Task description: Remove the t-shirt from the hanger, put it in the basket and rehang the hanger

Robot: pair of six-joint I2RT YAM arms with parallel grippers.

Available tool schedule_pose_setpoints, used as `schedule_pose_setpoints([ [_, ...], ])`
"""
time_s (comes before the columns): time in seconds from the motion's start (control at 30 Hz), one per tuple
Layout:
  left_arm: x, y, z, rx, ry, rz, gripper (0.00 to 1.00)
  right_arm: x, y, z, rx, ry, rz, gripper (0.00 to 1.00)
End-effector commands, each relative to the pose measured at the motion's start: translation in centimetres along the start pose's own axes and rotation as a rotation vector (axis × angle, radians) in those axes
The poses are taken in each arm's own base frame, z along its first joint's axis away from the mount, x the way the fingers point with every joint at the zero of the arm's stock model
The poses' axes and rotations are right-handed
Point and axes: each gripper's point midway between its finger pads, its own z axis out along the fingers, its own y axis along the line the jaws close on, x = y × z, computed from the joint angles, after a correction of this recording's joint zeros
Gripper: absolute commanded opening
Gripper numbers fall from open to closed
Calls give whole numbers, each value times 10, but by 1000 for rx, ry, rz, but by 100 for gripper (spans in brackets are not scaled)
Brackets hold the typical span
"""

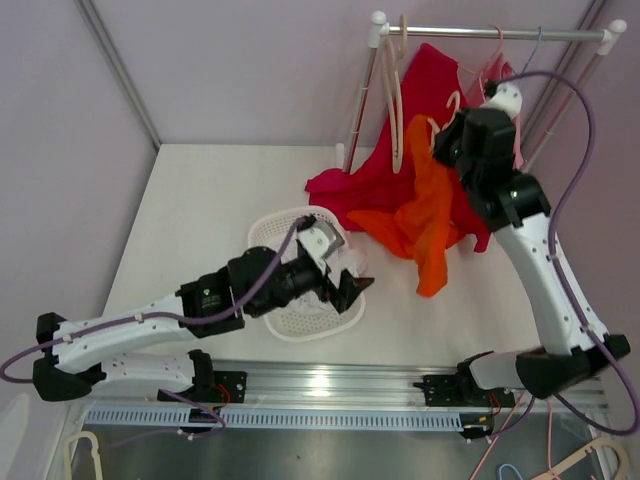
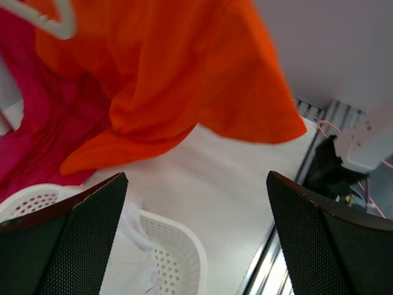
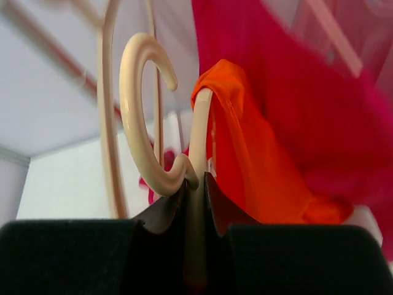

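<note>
My left gripper moves back from the basket next, then goes across onto the orange t-shirt's near sleeve (image 1: 432,278) (image 2: 269,125).
An orange t-shirt (image 1: 425,215) hangs from a cream plastic hanger (image 1: 437,125), its lower part draped down to the table. My right gripper (image 1: 450,135) is shut on the hanger (image 3: 147,117) just below its hook, and the orange t-shirt (image 3: 245,160) falls from the hanger arm beside the jaws. My left gripper (image 1: 345,285) is open and empty, high above the white basket (image 1: 300,320), pointing toward the orange t-shirt (image 2: 178,80). The hanger's tip (image 2: 52,21) shows at the top left of the left wrist view.
A red garment (image 1: 400,160) hangs on the white clothes rack (image 1: 490,33) and spreads onto the table behind the orange one. More hangers (image 1: 398,100) hang on the rail. The perforated basket (image 2: 178,258) holds a white cloth (image 2: 132,246). A metal rail (image 1: 330,385) runs along the near edge.
</note>
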Motion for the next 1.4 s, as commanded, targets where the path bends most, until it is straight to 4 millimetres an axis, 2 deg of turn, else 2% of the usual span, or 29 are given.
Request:
schedule_pose_setpoints([
  [0.0, -19, -29, -1, 58, -121, 162, 100, -30, -6, -53, 83, -214, 184, 0],
  [0.03, -19, -37, -1, 80, -147, 173, 100, -21, 0, -60, 80, -196, 189, 0],
  [0.07, -13, -54, -4, 125, -154, 181, 100, -8, -5, -64, 119, -159, 203, 0],
  [0.13, -16, -69, -5, 160, -206, 181, 99, 0, -4, -73, 155, -150, 210, 0],
  [0.2, -10, -81, 0, 177, -203, 178, 100, 10, -4, -79, 163, -143, 209, 0],
  [0.33, -1, -99, 10, 217, -200, 151, 100, 20, 4, -90, 142, -156, 194, 0],
  [0.47, -10, -121, 4, 308, -255, 90, 100, 26, 6, -96, 143, -146, 184, 0],
  [0.57, -10, -123, 14, 284, -235, 84, 99, 25, 9, -101, 124, -147, 195, 0],
  [0.6, 2, -123, 24, 263, -197, 96, 100, 26, 12, -104, 110, -145, 199, 0],
  [0.67, -1, -117, 36, 193, -186, 87, 99, 23, 15, -107, 96, -149, 207, 0],
  [0.7, 6, -114, 43, 159, -154, 88, 83, 24, 17, -108, 87, -147, 208, 0],
  [0.73, 15, -116, 55, 133, -123, 98, 63, 23, 18, -109, 85, -151, 209, 0],
  [0.77, 15, -116, 61, 115, -114, 102, 40, 23, 18, -107, 86, -152, 198, 0],
  [0.8, 21, -114, 67, 75, -91, 58, 4, 22, 18, -107, 94, -158, 194, 0],
  [0.83, 36, -113, 76, 49, -36, 75, 1, 21, 18, -106, 96, -160, 192, 0],
  [0.9, 43, -113, 77, 37, -20, 92, 1, 18, 21, -105, 89, -162, 182, 0],
  [0.93, 36, -112, 69, 45, -65, 79, 1, 16, 21, -105, 90, -167, 179, 0],
  [1.0, 51, -120, 51, 112, -96, 102, 1, 13, 20, -101, 105, -179, 156, 0],
  [1.03, 37, -131, 39, 159, -154, 95, 1, 9, 16, -97, 120, -184, 150, 0],
  [1.07, 28, -131, 25, 190, -178, 85, 1, 10, 15, -93, 123, -176, 142, 0],
  [1.1, 27, -137, 17, 219, -177, 84, 1, 10, 14, -88, 126, -164, 131, 0],
  [1.23, 34, -165, -14, 326, -166, 113, 1, 15, 13, -68, 130, -103, 104, 0],
  [1.3, 36, -171, -24, 362, -169, 110, 1, 16, 12, -66, 135, -102, 100, 0],
  [1.37, 39, -186, -36, 427, -166, 112, 1, 17, 8, -63, 147, -106, 94, 0],
])
